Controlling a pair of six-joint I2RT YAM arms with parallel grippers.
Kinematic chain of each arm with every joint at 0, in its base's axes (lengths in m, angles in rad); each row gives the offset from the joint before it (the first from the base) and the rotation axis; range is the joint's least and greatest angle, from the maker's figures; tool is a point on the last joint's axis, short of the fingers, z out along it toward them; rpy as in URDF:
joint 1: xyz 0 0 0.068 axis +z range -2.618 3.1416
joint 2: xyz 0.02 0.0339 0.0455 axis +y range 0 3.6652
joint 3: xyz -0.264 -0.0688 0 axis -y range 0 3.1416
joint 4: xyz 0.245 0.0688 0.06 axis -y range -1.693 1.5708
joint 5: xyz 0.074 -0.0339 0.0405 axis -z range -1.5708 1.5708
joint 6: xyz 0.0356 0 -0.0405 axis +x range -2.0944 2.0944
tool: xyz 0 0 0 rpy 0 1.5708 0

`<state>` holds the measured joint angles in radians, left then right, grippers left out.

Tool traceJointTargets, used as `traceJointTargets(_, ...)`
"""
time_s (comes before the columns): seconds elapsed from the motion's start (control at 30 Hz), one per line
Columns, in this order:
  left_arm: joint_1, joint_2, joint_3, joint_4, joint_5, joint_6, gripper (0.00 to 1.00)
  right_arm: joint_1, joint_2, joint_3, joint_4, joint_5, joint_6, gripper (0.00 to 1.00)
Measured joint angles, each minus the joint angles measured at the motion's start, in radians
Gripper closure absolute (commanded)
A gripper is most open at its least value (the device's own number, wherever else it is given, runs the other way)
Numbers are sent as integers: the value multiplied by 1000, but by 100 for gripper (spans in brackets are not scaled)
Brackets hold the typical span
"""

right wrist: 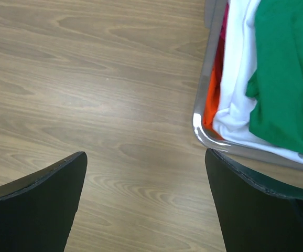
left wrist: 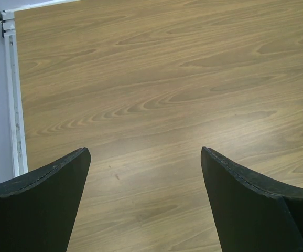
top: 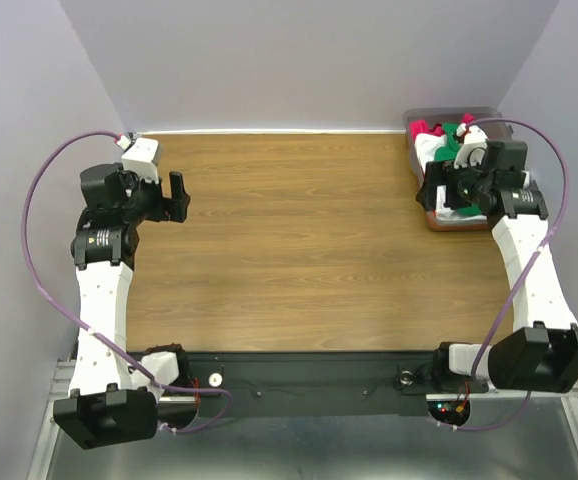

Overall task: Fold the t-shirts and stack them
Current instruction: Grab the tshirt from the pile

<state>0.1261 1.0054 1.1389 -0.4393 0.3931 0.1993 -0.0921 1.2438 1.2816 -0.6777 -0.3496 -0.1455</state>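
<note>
The robot's right gripper will next move outward past the side of the bin and down onto the green cloth (top: 449, 149) (right wrist: 283, 79), which is uppermost on the white shirt.
The four t-shirts lie bunched together in a grey-brown bin (top: 446, 226) at the table's far right. In the top view the red shirt (top: 424, 128), green shirt (top: 455, 136) and white shirt (top: 432, 148) show around my right arm. In the right wrist view the green shirt (right wrist: 285, 68) lies on the white shirt (right wrist: 236, 79), with the red and orange shirts as a strip along the bin's rim (right wrist: 201, 123). My right gripper (top: 427, 192) (right wrist: 145, 157) is open and empty, over the wood beside the bin's left wall. My left gripper (top: 183, 196) (left wrist: 144, 152) is open and empty at the far left.
The wooden table (top: 299, 250) fills the space between the arms. Grey walls close in the back and both sides. A white rail (left wrist: 14, 105) runs along the table's left edge. A black bar (top: 309, 375) with the arm bases lies at the near edge.
</note>
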Motion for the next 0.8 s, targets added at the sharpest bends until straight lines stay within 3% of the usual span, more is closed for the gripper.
traceJointTargets(0.3, 0, 44, 0, -3, 27, 5, 1, -14, 229, 206, -66, 130, -75, 0)
traceJointTargets(0.6, 0, 59, 8, -8, 45, 5, 1, -132, 575, 450, -108, 251, -166, 0)
traceJointTargets(0.8, 0, 61, 8, -8, 48, 5, 1, -169, 716, 551, -128, 265, -201, 0)
